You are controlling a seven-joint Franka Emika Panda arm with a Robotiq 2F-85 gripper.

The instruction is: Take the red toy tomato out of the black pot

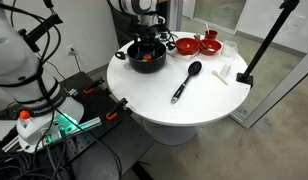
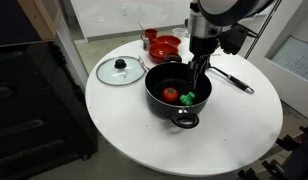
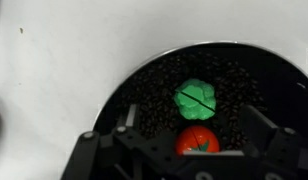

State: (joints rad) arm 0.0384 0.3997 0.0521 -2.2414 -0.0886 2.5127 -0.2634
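I will bring my gripper down into the black pot onto the red toy tomato [image 1: 148, 58] [image 3: 197, 140] next, shifting toward the glass lid's side, since the tomato lies well below my open fingers.
The black pot [image 2: 162, 110] stands on the round white table and also shows in an exterior view [image 1: 159, 60] and in the wrist view [image 3: 154, 80]. The red toy tomato [image 2: 170, 94] lies on its bottom beside a green toy vegetable [image 2: 188, 97]. In the wrist view the tomato [image 3: 198, 139] is just below the green toy [image 3: 195, 97]. My gripper [image 2: 199, 78] hangs over the pot, reaching into it, open. In the wrist view its fingers [image 3: 194, 120] stand apart on either side of the tomato, not touching it. It also shows in an exterior view [image 1: 146, 42].
A glass lid [image 2: 120, 70] lies beside the pot. Red bowls [image 1: 199, 45] stand at the back of the table. A black long-handled spoon [image 1: 187, 80] lies on the table. A black pole is clamped to the table edge.
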